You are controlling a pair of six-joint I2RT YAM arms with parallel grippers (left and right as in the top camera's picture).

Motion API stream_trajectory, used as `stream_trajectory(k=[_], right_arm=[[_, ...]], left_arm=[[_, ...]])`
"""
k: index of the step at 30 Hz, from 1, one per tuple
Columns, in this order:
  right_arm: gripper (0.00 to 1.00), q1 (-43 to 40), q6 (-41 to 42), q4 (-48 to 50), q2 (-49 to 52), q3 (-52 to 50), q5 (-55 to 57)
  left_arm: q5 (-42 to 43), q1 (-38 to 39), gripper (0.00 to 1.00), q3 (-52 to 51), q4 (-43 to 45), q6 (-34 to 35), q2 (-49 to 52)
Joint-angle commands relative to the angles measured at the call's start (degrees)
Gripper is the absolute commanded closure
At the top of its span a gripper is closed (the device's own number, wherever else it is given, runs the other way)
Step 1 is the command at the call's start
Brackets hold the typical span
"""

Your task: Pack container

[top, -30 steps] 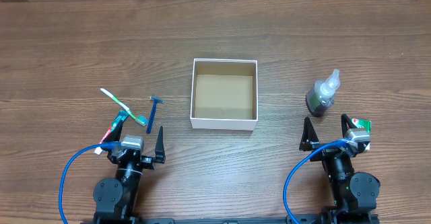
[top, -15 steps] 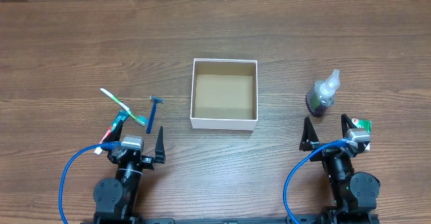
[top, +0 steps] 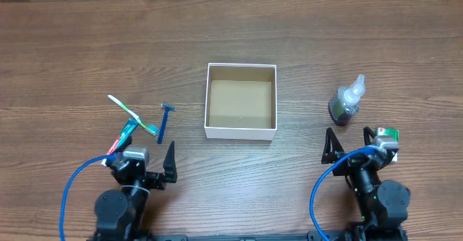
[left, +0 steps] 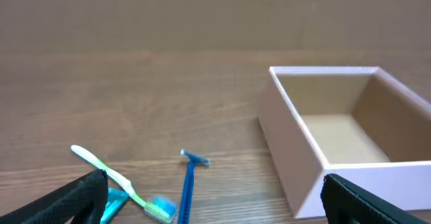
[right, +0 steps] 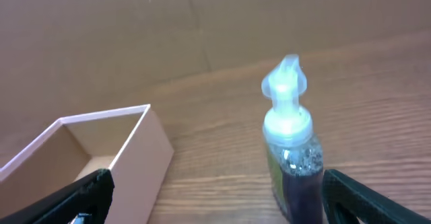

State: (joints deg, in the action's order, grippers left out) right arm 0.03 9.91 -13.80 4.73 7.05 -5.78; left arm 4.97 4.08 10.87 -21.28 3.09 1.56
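Note:
My right gripper lifts outward over the pump bottle next, tilting downward. Then it lowers its open fingers around the bottle's body (top: 343, 106) (right: 297, 174), as the bottle stands upright beyond them.
The container (top: 241, 132) is a square white-walled box with a bare brown inside, at the table's middle. It also shows in the left wrist view (left: 295, 133) and the right wrist view (right: 138, 158). My left gripper (top: 143, 155) is open and empty at the front left, short of a blue razor (top: 163, 122), a green toothbrush (top: 131, 113) and a toothpaste tube (top: 123, 135). The razor (left: 188, 187) and toothbrush (left: 116, 180) lie on the table beyond its fingers. My right gripper (top: 349, 141) is open and empty just in front of a pump bottle (top: 346, 102) of dark liquid, seen close in the right wrist view (right: 291, 150).
A small green, red and white packet (top: 388, 134) lies beside my right gripper's outer finger. Blue cables loop from both arm bases at the front edge. The wooden tabletop stretches behind and beside the container.
Both arms have shifted slightly: the left wrist a little left and back toward the front edge, the right wrist a little back. The objects have not moved.

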Motion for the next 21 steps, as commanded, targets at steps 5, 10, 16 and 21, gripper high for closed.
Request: stream_trajectory(k=[5, 10, 16, 21], right_arm=[[0.0, -0.2, 0.0, -8.3, 24.0, 25.6, 0.1], [0.0, -0.2, -4.4, -24.2, 44.0, 44.6, 3.8], [0.0, -0.2, -4.4, -30.0, 61.3, 54.8, 10.8], [0.0, -0.2, -7.2, -30.2, 70.7, 54.6, 11.3]], left_arm=[[0.4, -0.3, 0.0, 25.0, -12.0, 1.9, 15.8], [0.4, -0.3, 0.0, 35.1, -21.8, 1.9, 28.3], [0.7, -0.3, 0.0, 36.9, -23.9, 1.9, 37.7], [0.6, -0.3, 0.0, 36.9, -23.9, 1.9, 41.5]])
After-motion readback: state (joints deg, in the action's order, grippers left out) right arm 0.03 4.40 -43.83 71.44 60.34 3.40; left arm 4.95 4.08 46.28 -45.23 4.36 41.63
